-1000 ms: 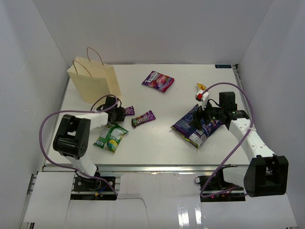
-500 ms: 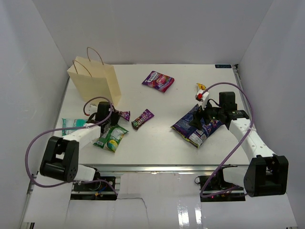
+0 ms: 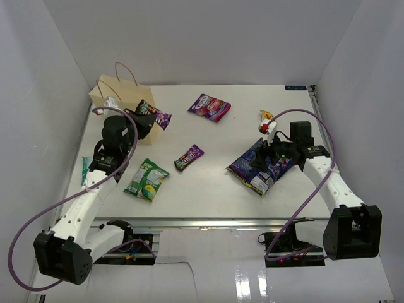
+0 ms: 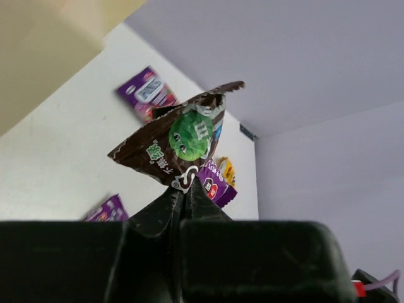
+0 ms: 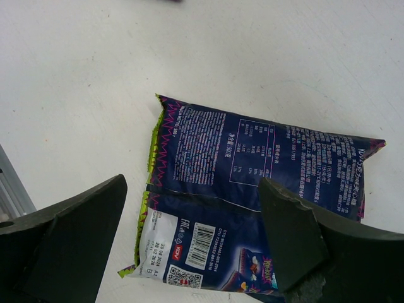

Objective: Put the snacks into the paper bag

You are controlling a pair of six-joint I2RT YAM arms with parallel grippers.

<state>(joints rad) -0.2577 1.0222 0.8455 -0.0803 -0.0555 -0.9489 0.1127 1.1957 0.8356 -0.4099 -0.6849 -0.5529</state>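
Observation:
I will next carry the brown candy packet up and outward with my left gripper over the paper bag's opening (image 3: 118, 88) between the handles, as it's still beside the bag's side.
My left gripper (image 3: 144, 117) is shut on a brown candy packet (image 3: 146, 108), with a small purple packet (image 3: 163, 118) pinched beside it. It holds them raised next to the cream paper bag (image 3: 120, 107). In the left wrist view the brown packet (image 4: 183, 142) and the purple packet (image 4: 216, 183) stick up from my closed fingertips (image 4: 165, 205), with the bag's wall (image 4: 44, 57) at upper left. My right gripper (image 3: 270, 151) is open over the big dark-blue chip bag (image 3: 262, 165). That bag lies flat between the fingers in the right wrist view (image 5: 252, 189).
On the table lie a purple-pink pouch (image 3: 209, 106), a yellow packet (image 3: 267, 120), a purple candy bar (image 3: 189, 157), a green-white bag (image 3: 146, 180) and a teal packet (image 3: 85, 169) at the left edge. White walls enclose the table on three sides.
My left arm has swung left and lifted the brown and purple packets off the table up toward the paper bag, uncovering the teal packet. The right arm has not moved.

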